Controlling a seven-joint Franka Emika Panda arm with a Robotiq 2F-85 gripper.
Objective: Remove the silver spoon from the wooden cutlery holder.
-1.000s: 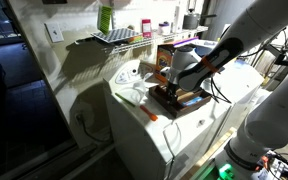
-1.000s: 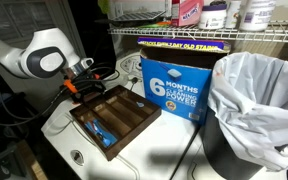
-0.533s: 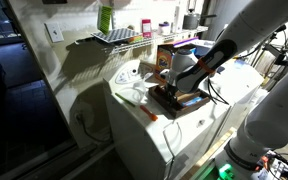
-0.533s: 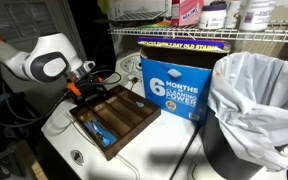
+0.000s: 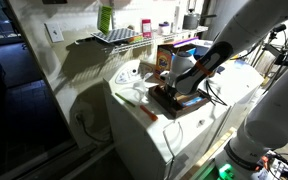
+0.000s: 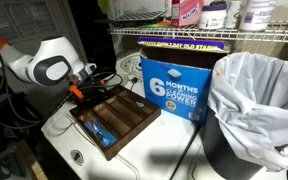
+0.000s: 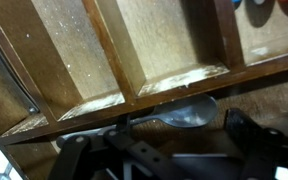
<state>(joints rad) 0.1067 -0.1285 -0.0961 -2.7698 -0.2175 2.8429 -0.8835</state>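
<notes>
My gripper stays low over the tray and closes its open fingers onto the bowl end of the silver spoon [image 7: 189, 112] next, because it lies between them.
The wooden cutlery holder [image 6: 124, 118] is a dark brown tray with tan compartments on a white appliance top, also visible in an exterior view [image 5: 176, 101]. In the wrist view its dividers [image 7: 134, 60] fill the upper half. The silver spoon [image 7: 189, 112] lies in the compartment nearest the camera, bowl to the right, handle running left. My gripper [image 7: 179, 140] is low over that end of the tray, with its dark fingers apart on either side of the spoon. In both exterior views the gripper [image 6: 84, 90] [image 5: 172, 88] sits at the tray's end.
A blue box [image 6: 174, 85] stands right behind the tray. A bin with a white bag [image 6: 254, 100] stands beside the box. A wire shelf [image 6: 214, 35] with bottles hangs above. A small orange item [image 5: 149, 113] lies on the white top [image 6: 154, 150] near the tray.
The arm's upper body has sunk a little and shifted slightly. The gripper has stayed at the end of the tray. The tray has not moved.
</notes>
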